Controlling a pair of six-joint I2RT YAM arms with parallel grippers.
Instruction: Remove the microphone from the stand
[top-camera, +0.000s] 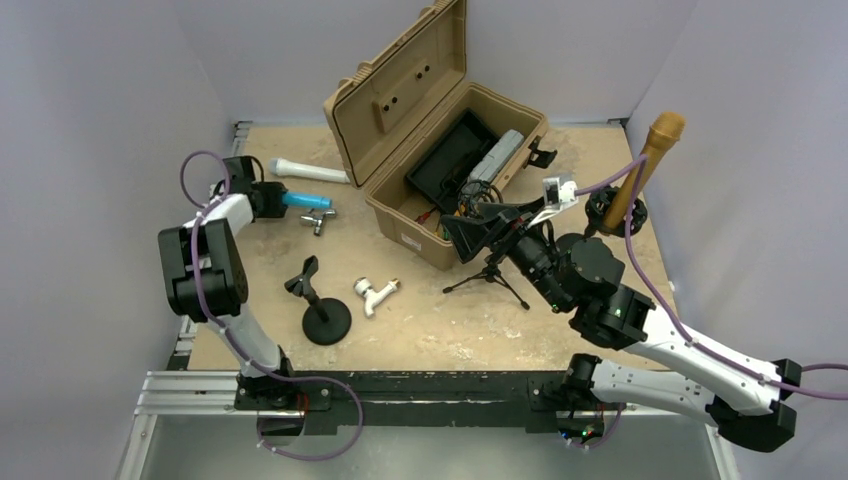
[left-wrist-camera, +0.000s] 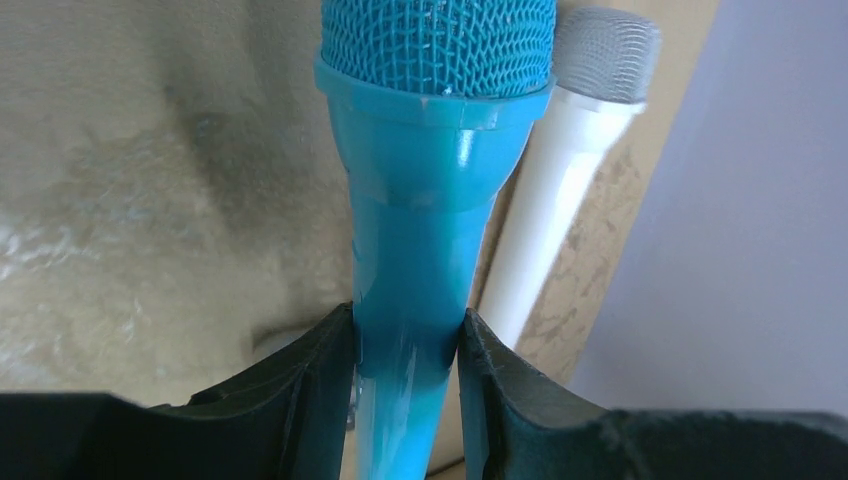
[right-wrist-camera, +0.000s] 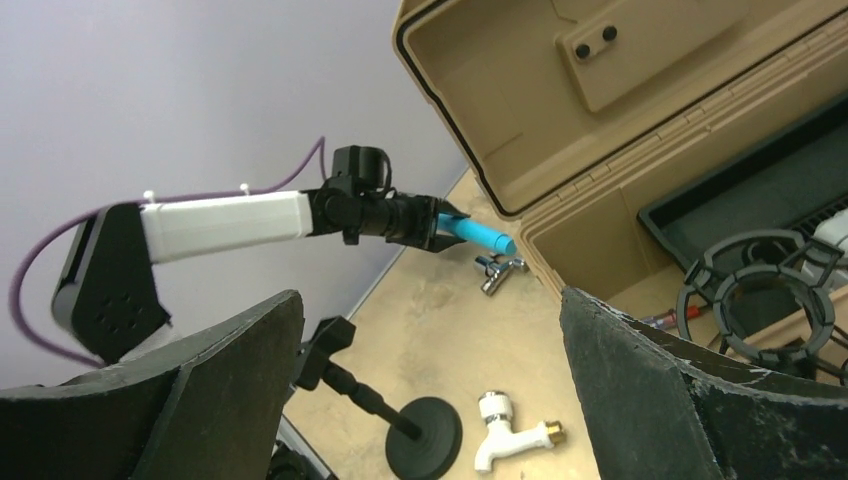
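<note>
I need to put the blue microphone (top-camera: 305, 200) in my left gripper down next, onto the table beside the white microphone.
My left gripper (top-camera: 280, 199) is shut on a blue microphone (top-camera: 305, 200) and holds it level at the far left of the table. In the left wrist view the jaws (left-wrist-camera: 407, 350) clamp its blue handle (left-wrist-camera: 420, 230), with the mesh head pointing away. A black stand with a round base (top-camera: 325, 318) and an empty clip (top-camera: 303, 272) stands at front left, apart from the microphone. The stand also shows in the right wrist view (right-wrist-camera: 420, 440). My right gripper (top-camera: 478, 230) is open and empty by the case front, and its jaws (right-wrist-camera: 430, 330) stand wide apart.
A white microphone (top-camera: 308, 170) lies behind the blue one. A chrome tap (top-camera: 320, 218) and a white tap (top-camera: 373, 294) lie on the table. An open tan case (top-camera: 400, 100) stands at the back. A small tripod (top-camera: 490, 277) and a gold microphone (top-camera: 655, 155) on a stand are at the right.
</note>
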